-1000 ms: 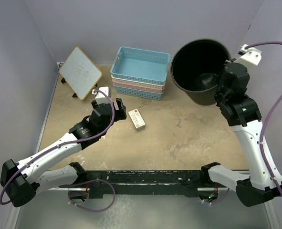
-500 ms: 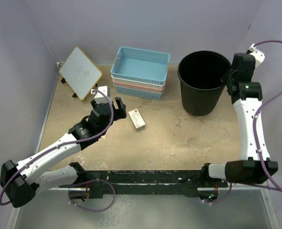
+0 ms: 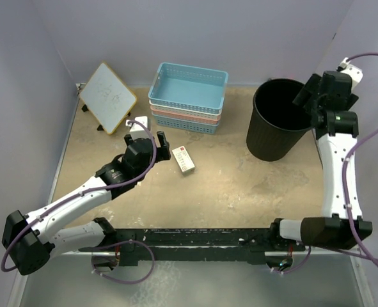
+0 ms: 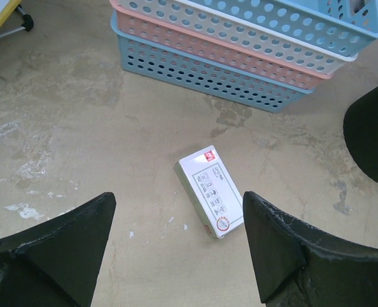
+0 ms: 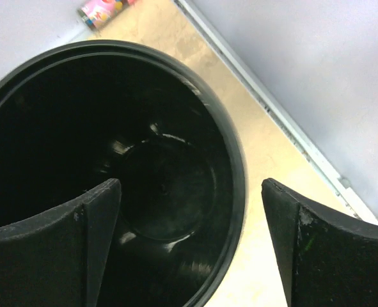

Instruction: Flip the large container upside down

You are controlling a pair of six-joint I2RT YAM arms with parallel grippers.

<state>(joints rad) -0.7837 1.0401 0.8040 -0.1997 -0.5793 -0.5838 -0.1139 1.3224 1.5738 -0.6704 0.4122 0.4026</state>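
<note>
Next, my right gripper sweeps across the container's opening and down onto the container's rim facing the baskets. That side of the container borders open tabletop, away from the wall.
The large container [image 3: 275, 131], a tall round black wastebasket, stands mouth up at the back right of the table. In the right wrist view I look down into the large container [image 5: 157, 192] to its bottom. My right gripper [image 3: 306, 99] is open above the container's right rim. One finger of this right gripper [image 5: 190, 185] hangs over the mouth and the other outside the rim, neither touching it. My left gripper [image 3: 145, 135] hovers open over the table's left middle, far from the container. Nothing lies between the fingers of that left gripper [image 4: 177, 197].
A small white box [image 3: 183, 159] lies on the table just ahead of the left gripper, also seen as the white box [image 4: 211, 190]. Stacked blue, pink and white baskets [image 3: 189, 96] sit at the back centre. A small whiteboard [image 3: 107, 97] leans at the back left. A pink can [image 5: 99, 11] lies behind the container.
The right gripper was shut on the container's rim and has now opened. The container went from tilted to standing and shifted right. The left arm barely moved.
</note>
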